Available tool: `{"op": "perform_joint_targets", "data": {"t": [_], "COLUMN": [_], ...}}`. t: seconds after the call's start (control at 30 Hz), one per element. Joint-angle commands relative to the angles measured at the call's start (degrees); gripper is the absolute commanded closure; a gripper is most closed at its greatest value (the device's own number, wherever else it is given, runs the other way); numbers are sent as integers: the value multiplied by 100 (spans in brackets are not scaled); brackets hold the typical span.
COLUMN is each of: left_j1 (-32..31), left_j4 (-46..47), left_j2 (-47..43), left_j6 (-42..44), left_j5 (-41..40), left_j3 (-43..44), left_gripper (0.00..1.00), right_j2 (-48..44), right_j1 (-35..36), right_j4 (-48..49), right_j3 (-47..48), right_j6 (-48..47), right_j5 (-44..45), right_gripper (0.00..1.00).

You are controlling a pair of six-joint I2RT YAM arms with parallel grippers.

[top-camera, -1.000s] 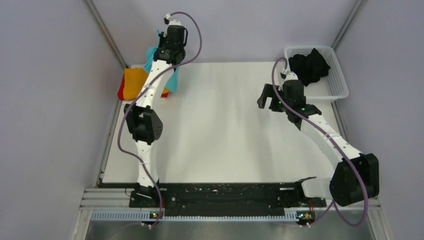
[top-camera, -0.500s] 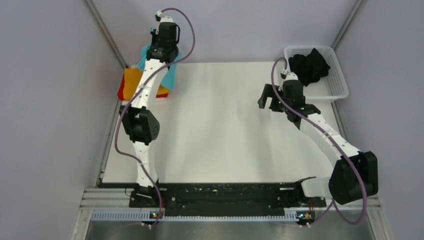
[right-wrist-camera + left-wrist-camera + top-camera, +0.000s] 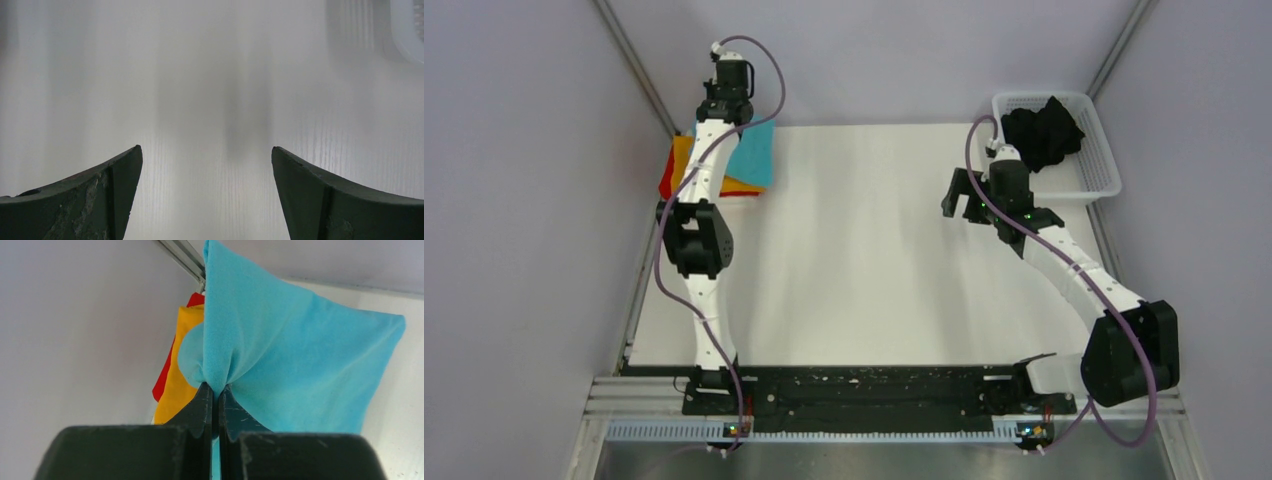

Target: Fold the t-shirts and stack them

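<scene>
Down and to the left in the top view I will move my left gripper over the orange t-shirt's bare strip (image 3: 682, 152) (image 3: 177, 379) to release, as turquoise leaves it uncovered.
My left gripper (image 3: 216, 388) is shut on a pinched edge of the turquoise t-shirt (image 3: 295, 350), at the table's far left corner (image 3: 726, 118). The turquoise t-shirt (image 3: 754, 155) hangs down over the folded orange t-shirt (image 3: 686, 160), which lies on the red t-shirt (image 3: 667, 181). Orange (image 3: 175, 385) and red (image 3: 165, 375) edges show in the left wrist view. The black t-shirt (image 3: 1042, 130) lies crumpled in the white mesh basket (image 3: 1096, 178) at the far right. My right gripper (image 3: 959, 196) is open and empty above bare table (image 3: 207, 150).
Grey walls close in the left, back and right sides. A metal rail (image 3: 182, 255) runs along the far left corner. The white basket's corner (image 3: 407, 30) shows at the top right of the right wrist view.
My left arm has moved down and to the left with the turquoise t-shirt, which now spreads flatter over the orange one. The right arm has not moved.
</scene>
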Motion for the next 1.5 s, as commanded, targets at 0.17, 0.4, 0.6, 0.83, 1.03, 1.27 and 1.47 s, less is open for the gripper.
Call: {"op": "perform_joint_targets", "data": {"t": [0.17,0.4,0.6,0.83,1.03,1.27,1.47], "left_j1": [595,893,984,1080,1095,1095,1025], "left_j4": [444,584,758,893,904,534,222], "left_j2": [365,378,571,689,750,214,-670], "left_j6": [170,289,599,667,491,-407,-1499], "left_j5": [265,517,318,229,-198,363,1583], "left_j3": [-54,-250,-252,-204,-116,-202,-891], "left_gripper": [100,100,100,100,31,1,1], "right_j2": [47,115,191,249,319,283,24], "right_j1": [-68,-64,-68,-63,-65,-61,-65], "right_j4": [-44,-136,-251,-296,-306,-279,-246], "right_j3": [109,170,277,318,381,437,280], "right_j6": [-95,-90,-84,-39,-31,-3,49], "right_j5": [221,282,319,387,385,369,505], "right_gripper": [1,1,1,1,1,1,1]}}
